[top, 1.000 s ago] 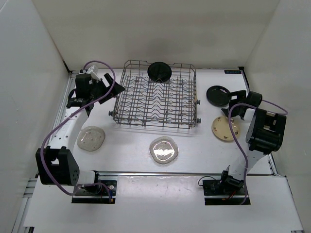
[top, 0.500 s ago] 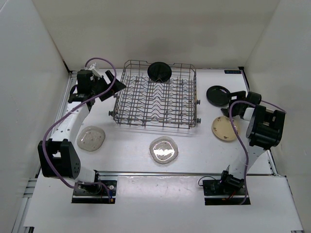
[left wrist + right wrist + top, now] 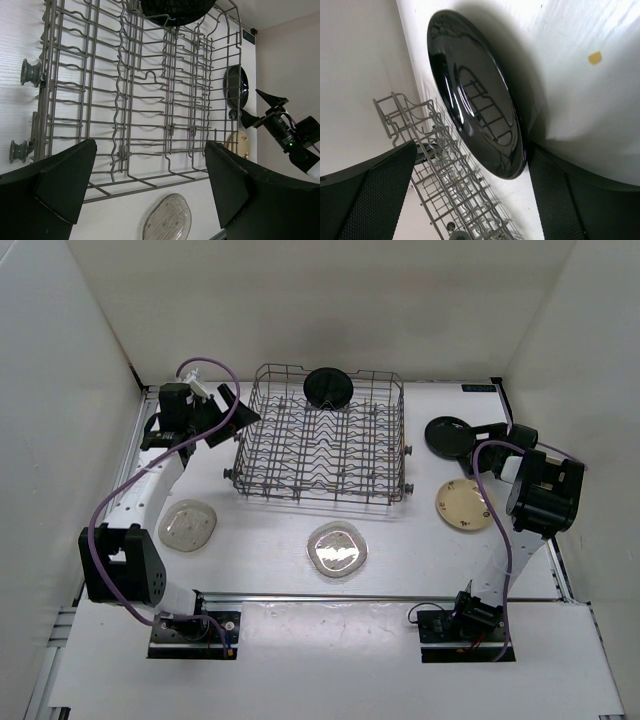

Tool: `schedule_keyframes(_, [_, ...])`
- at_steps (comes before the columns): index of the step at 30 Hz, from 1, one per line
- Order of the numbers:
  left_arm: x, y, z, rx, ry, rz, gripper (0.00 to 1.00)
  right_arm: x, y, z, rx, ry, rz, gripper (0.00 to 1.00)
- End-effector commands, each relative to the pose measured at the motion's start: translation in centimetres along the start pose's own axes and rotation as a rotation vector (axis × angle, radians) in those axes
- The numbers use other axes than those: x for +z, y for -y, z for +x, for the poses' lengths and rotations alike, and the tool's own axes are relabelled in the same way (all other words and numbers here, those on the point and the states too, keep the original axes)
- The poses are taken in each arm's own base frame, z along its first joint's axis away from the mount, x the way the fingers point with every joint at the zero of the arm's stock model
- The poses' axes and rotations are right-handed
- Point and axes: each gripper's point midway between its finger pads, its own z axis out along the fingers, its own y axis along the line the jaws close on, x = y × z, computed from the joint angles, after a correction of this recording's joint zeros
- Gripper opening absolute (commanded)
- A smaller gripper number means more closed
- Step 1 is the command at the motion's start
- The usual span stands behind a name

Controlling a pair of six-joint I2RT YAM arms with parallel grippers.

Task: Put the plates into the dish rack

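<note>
The near rim of the plate is already between the right gripper's fingers, so the robot needs to keep that gripper low at the second black plate's rim (image 3: 471, 441) (image 3: 516, 167) next and close its fingers there.
The grey wire dish rack (image 3: 318, 498) stands at the back middle, with one black plate (image 3: 328, 387) upright at its far end. A second black plate (image 3: 446, 436) lies flat on the table right of it. My right gripper (image 3: 476, 444) is low at this plate's right rim, open; in the right wrist view the plate's (image 3: 470, 85) near edge sits between the spread fingers (image 3: 570, 200) without a grip. A cream spotted plate (image 3: 464, 505) lies nearer. Two clear plates (image 3: 188, 525) (image 3: 337, 548) lie in front of the rack. My left gripper (image 3: 235, 410) hovers open and empty at the rack's left end (image 3: 140, 90).
White walls close in the table on the left, back and right. A metal rail (image 3: 370, 597) crosses the near edge between the arm bases. The rack has small wheels (image 3: 31, 72) on its side. A small yellow spot (image 3: 594, 57) marks the table beyond the black plate.
My right gripper has moved back and left to the black plate's rim, and its jaws have narrowed slightly. The left gripper shifted a little at the rack's left end, staying open.
</note>
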Motion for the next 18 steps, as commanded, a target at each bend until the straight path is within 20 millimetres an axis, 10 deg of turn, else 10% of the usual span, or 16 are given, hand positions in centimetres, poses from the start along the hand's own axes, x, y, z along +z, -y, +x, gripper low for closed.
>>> schedule_keyframes(1, [-0.5,1.5,-1.6,0.016,0.032,0.043,1.00,1.0,0.8,-1.6,0.011,0.045,0.019,0.91])
schedule_keyframes(12, [0.5,0.9,-1.5,0.018,0.016,0.032,1.00,2.4,0.9,-2.1,0.017,0.036,0.010,0.73])
schedule_keyframes(18, [0.7,0.7,-1.4,0.023,0.009,0.027,1.00,2.5,1.1,-2.5,0.023,0.035,0.008,0.21])
